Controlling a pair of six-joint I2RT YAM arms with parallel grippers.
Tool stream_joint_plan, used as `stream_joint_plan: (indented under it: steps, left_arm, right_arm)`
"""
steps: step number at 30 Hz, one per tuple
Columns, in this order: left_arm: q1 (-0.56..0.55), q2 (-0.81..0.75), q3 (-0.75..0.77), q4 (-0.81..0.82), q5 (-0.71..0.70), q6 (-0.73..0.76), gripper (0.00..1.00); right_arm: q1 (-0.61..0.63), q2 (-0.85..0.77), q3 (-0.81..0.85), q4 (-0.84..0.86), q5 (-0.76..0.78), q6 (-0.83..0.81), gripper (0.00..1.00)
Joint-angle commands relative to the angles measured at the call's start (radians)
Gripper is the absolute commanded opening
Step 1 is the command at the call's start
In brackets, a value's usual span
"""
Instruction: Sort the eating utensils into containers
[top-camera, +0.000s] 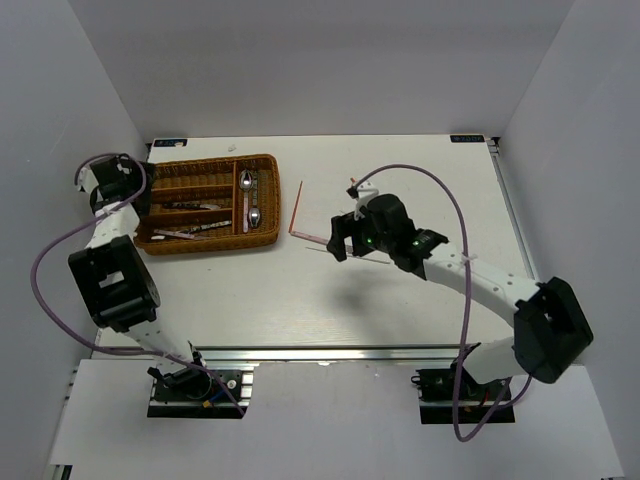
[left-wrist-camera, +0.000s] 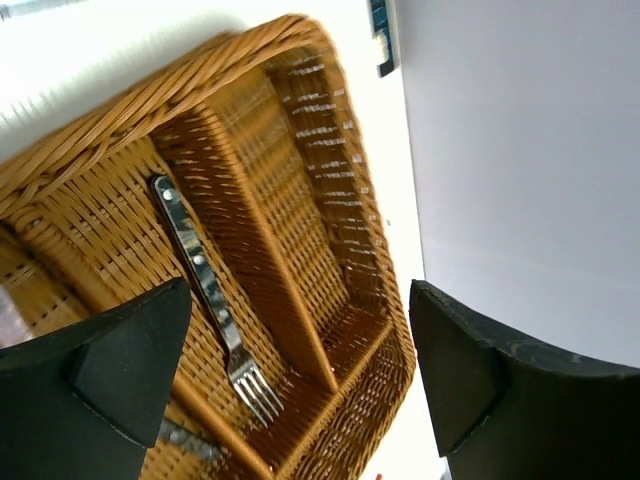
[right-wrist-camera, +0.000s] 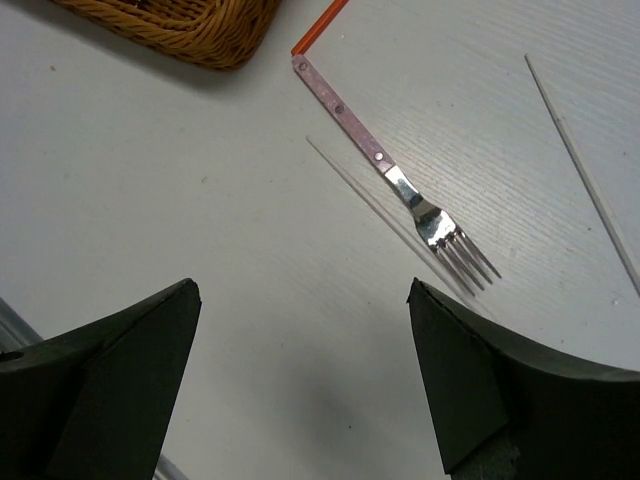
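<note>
The fork handle's neck end lies below my right gripper and to its left in the top view. My right gripper should turn to the fork's slant next and lower onto it.
The brown wicker tray lies at the table's far left and holds several utensils, among them two spoons in its right compartment. My left gripper hovers open and empty over the tray's left end. In the left wrist view my left gripper is above a silver fork lying in a compartment of the tray. My right gripper is open and empty, well above the table. A pink-handled fork lies on the table ahead of my right gripper. It also shows in the top view. A red-orange chopstick lies beside the tray.
A thin pale stick lies on the table to the right of the fork, and another thin pale line runs alongside it. The tray's corner and the chopstick's end show at the top of the right wrist view. White walls enclose the table.
</note>
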Motion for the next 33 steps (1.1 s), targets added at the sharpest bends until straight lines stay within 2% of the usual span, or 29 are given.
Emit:
stream_joint_plan:
  steps: [1,3,5,6,7,9,11,15,18,24,29,33]
  left_arm:
    - [-0.005,-0.134,0.058,-0.157,-0.052,0.106,0.98]
    - [-0.003,-0.218,0.026,-0.157,-0.034,0.130,0.98]
    - [-0.005,-0.322,-0.028,-0.144,0.012,0.168,0.98]
    - [-0.005,-0.356,-0.043,-0.139,0.030,0.190,0.98]
    - [-0.005,-0.388,-0.059,-0.150,0.049,0.211,0.98]
    - [-0.006,-0.480,-0.102,-0.177,0.092,0.286,0.98]
    - [-0.006,-0.540,-0.137,-0.222,0.081,0.372,0.98]
    - [-0.032,-0.652,-0.211,-0.292,0.038,0.455,0.98]
    - [-0.043,-0.684,-0.286,-0.271,0.108,0.471,0.98]
    - [-0.062,-0.665,-0.340,-0.277,0.112,0.514,0.98]
    - [-0.069,-0.663,-0.367,-0.268,0.113,0.523,0.98]
    - [-0.079,-0.658,-0.373,-0.266,0.119,0.528,0.98]
  right_arm:
    - [-0.009,0.069,0.097,-0.019,0.006,-0.082,0.89]
    - [-0.011,0.152,0.165,-0.041,-0.003,-0.148,0.89]
    - [-0.011,0.250,0.255,-0.086,-0.017,-0.197,0.85]
    - [-0.011,0.282,0.287,-0.105,-0.020,-0.249,0.80]
    - [-0.011,0.316,0.318,-0.119,-0.021,-0.275,0.65]
    - [-0.011,0.411,0.413,-0.171,0.009,-0.344,0.57]
    - [-0.015,0.486,0.450,-0.179,0.063,-0.419,0.56]
    - [-0.023,0.594,0.564,-0.244,0.005,-0.508,0.55]
    - [-0.023,0.643,0.613,-0.263,-0.049,-0.547,0.54]
    - [-0.023,0.689,0.622,-0.257,-0.081,-0.571,0.49]
    - [-0.023,0.723,0.611,-0.262,-0.095,-0.581,0.48]
    - [-0.023,0.752,0.614,-0.265,-0.069,-0.605,0.43]
